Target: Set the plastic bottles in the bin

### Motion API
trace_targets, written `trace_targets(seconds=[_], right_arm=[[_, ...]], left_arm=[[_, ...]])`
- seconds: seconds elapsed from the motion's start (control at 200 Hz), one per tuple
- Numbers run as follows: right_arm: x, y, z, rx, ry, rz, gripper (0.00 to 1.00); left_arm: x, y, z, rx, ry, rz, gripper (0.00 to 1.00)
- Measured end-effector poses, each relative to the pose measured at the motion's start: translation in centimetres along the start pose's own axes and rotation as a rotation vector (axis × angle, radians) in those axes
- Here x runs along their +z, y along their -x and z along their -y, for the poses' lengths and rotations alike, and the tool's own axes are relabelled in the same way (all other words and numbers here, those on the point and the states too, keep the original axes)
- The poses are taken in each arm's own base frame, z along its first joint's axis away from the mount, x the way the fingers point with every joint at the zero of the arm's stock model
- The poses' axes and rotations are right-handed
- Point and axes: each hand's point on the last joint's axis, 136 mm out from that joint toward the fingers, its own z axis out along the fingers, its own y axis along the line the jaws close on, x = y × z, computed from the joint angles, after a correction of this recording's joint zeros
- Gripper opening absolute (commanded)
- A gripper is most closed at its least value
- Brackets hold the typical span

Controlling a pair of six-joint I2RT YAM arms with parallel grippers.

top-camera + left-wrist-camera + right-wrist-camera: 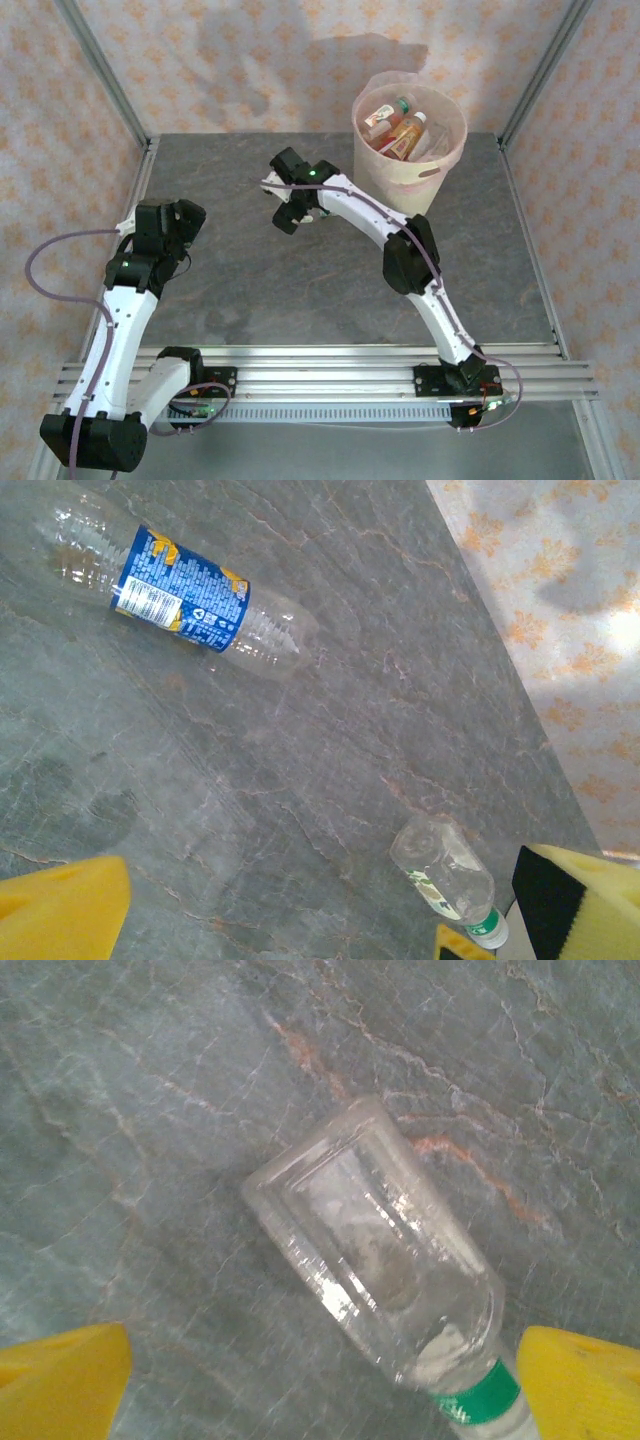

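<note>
The clear square-sided bottle is below my right gripper. I will next lower the gripper toward the neck side of the bottle, then close it on the bottle's body.
The cream bin [438, 172] with its pink liner stands at the back right, and several plastic bottles [397, 127] lie inside it. In the left wrist view a clear bottle with a blue label [190, 600] lies on the grey table ahead of my left gripper [320, 925], which is open and empty. A small clear bottle with a green band [447, 878] lies near its right finger [590, 905]. My right gripper [320, 1395] hangs open just over a clear green-banded bottle [380, 1260] lying on its side, its neck end close to the right finger [585, 1385]. In the top view both grippers [170, 225] [290, 200] hover over the table.
The grey stone-patterned table [300, 290] is fenced by patterned walls and metal posts [105, 70]. A rail [330, 375] carrying both arm bases runs along the near edge. The right arm's elbow [408, 255] sits just in front of the bin.
</note>
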Motion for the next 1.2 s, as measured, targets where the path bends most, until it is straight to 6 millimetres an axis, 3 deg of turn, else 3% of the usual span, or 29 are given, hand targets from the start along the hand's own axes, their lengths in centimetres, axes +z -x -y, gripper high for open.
trace_targets(seconds=[0.375,0.781,1.201], right_arm=[[2.8,-1.2,2.8,0.007,0.063,-0.016,0.99],[5.6,-1.1,1.4,-0.019,0.156,-0.005,0.99],[5.8,-3.4,0.4,0.007,0.160,-0.110,0.99]], left_arm=[[0.6,-0.3,-0.3,0.015,0.023,-0.017,1.00],[0.6,-0.5,-0.6,0.017,0.037,-0.024,1.00],[0.7,-0.8,-0.4,0.016,0.029,-0.044,1.00]])
